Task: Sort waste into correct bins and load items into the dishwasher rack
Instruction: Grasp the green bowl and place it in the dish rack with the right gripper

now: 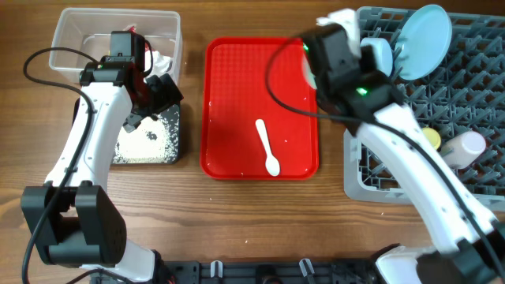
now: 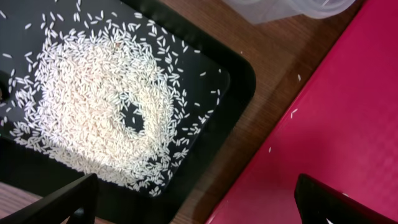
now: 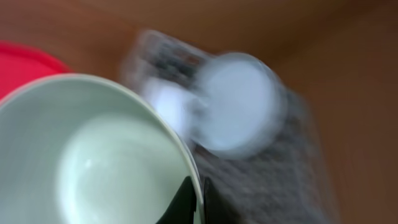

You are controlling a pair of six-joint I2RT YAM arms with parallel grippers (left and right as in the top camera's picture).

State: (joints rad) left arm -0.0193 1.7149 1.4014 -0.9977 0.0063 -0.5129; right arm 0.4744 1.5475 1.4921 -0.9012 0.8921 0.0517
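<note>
My right gripper will next carry the bowl across and down beside the pale one and let it go, because the grey rack is below, to its right in the overhead view.
My left gripper (image 1: 154,99) hangs open and empty (image 2: 199,199) over the black tray (image 1: 178,134), which holds white rice grains (image 2: 93,112). The clear tub (image 1: 75,31) behind it holds a white tissue (image 1: 162,61) and a bit of red wrapper (image 1: 136,31). My right gripper (image 3: 200,199) is shut on the rim of a mint bowl (image 3: 87,155). It holds the bowl in the air between the red tray and the grey rack (image 1: 473,79). In the overhead view the bowl is mostly hidden under the gripper (image 1: 317,67). The white spoon (image 1: 267,146) lies on the red tray (image 1: 229,95).
In the rack a light blue plate (image 1: 426,30) stands on edge with a second pale bowl (image 1: 379,55) beside it. A yellow cup (image 1: 430,138) and a pink cup (image 1: 465,146) sit lower in the rack. The right wrist view is blurred.
</note>
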